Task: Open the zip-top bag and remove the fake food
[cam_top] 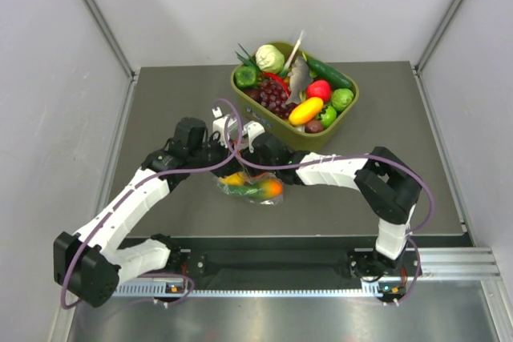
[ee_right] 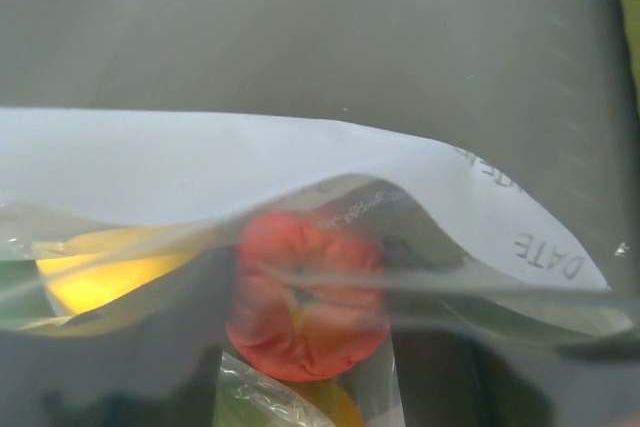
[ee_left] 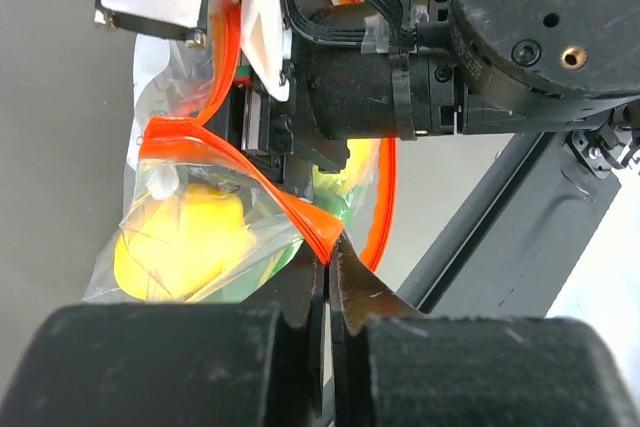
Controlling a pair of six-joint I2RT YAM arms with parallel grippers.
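Note:
The tub has gathered toys in it, so I should next lift my right gripper out of the bag's opening and outward over the tub, and let go of the red fruit beside the cabbage.
The zip-top bag (cam_top: 250, 188) lies on the grey table in front of the arms, its mouth pulled open. My left gripper (ee_left: 328, 252) is shut on its orange-red zip strip (ee_left: 235, 162); in the top view it (cam_top: 227, 152) is at the bag's upper left. My right gripper (cam_top: 256, 156) reaches into the bag's mouth, and its black body (ee_left: 340, 97) sits inside the strip's loop. In the right wrist view the white label (ee_right: 300, 162) drapes across. Dark blurred fingers (ee_right: 130, 347) flank the round red fruit (ee_right: 305, 297); contact is unclear. The yellow lemon (ee_left: 185, 237) and orange-and-green fruit (cam_top: 271, 188) are inside.
An olive-green tub (cam_top: 309, 140) stands just behind the bag, with purple grapes (cam_top: 272, 95), a pale cabbage (cam_top: 270, 58) and several other toys in it. Grey walls close in the table on the left, right and back.

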